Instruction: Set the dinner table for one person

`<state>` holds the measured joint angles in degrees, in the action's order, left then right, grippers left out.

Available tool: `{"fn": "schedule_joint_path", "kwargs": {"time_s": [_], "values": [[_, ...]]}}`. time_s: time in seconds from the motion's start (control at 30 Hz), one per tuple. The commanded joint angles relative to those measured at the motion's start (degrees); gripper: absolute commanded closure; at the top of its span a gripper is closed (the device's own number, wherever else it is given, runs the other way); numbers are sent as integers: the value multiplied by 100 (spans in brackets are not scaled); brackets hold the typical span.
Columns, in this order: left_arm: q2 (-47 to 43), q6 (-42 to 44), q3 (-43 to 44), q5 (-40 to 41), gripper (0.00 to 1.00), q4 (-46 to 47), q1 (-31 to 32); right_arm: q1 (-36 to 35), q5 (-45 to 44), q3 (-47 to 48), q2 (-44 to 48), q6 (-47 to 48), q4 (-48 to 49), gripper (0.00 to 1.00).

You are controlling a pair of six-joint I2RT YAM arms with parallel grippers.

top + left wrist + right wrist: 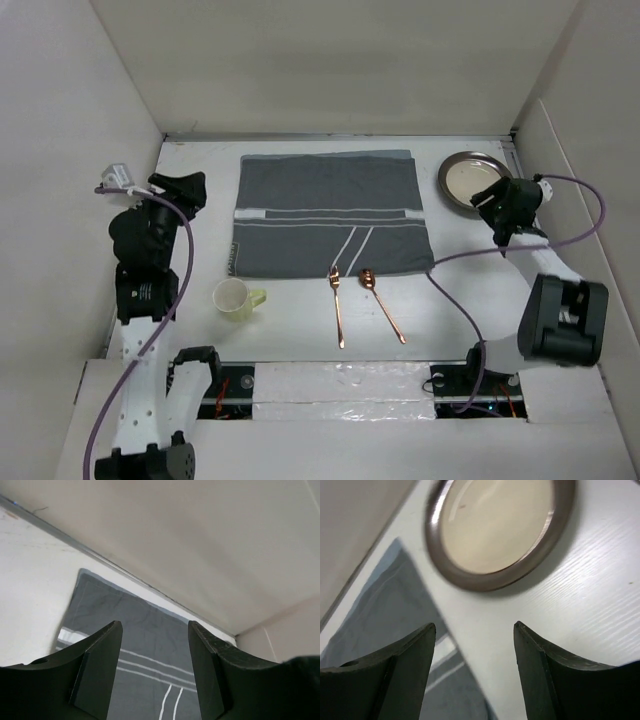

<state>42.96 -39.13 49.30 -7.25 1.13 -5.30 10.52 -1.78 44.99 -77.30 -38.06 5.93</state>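
I should next lower my right gripper outward and turn its open fingers onto the plate's near rim (559,530) by the plate's side, because that rim is clear of the mat.
The white dinner table (290,335) carries a dark grey striped mat (325,210) at its middle back. A round metal plate (465,176) lies at the far right; the right wrist view shows it empty (495,525). A pale yellow cup (234,298) stands upright near the mat's front left corner. A copper fork (338,305) and a copper spoon (385,312) lie side by side in front of the mat, their heads on its edge. My left gripper (190,190) is open and empty, left of the mat. My right gripper (490,203) is open and empty, just in front of the plate.
White walls enclose the table on the left, back and right. In the left wrist view my open gripper (154,630) looks across the mat (140,640) toward the back wall. In the right wrist view my open gripper (474,627) faces the bare white table between the mat and the plate.
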Motion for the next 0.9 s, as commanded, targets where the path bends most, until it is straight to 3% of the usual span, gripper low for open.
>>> {"fn": "schedule_joint_path", "kwargs": {"time_s": [0.0,0.23,0.5,0.87], "values": [[-454,669,-104,-707,48,-393,11,212,-418,579,-1002,-517,146,31],[-754,1399,-711,-735,49,-877,521,451,-331,1573,-2489,-1483,22,32],[-333,1549,-369,-726,51,-1140,784,231,-875,2399,-3159,-2283,-567,36],[-297,1567,-236,-119,55,-1369,890,178,-1184,4412,-4152,-2478,-3421,56]]}}
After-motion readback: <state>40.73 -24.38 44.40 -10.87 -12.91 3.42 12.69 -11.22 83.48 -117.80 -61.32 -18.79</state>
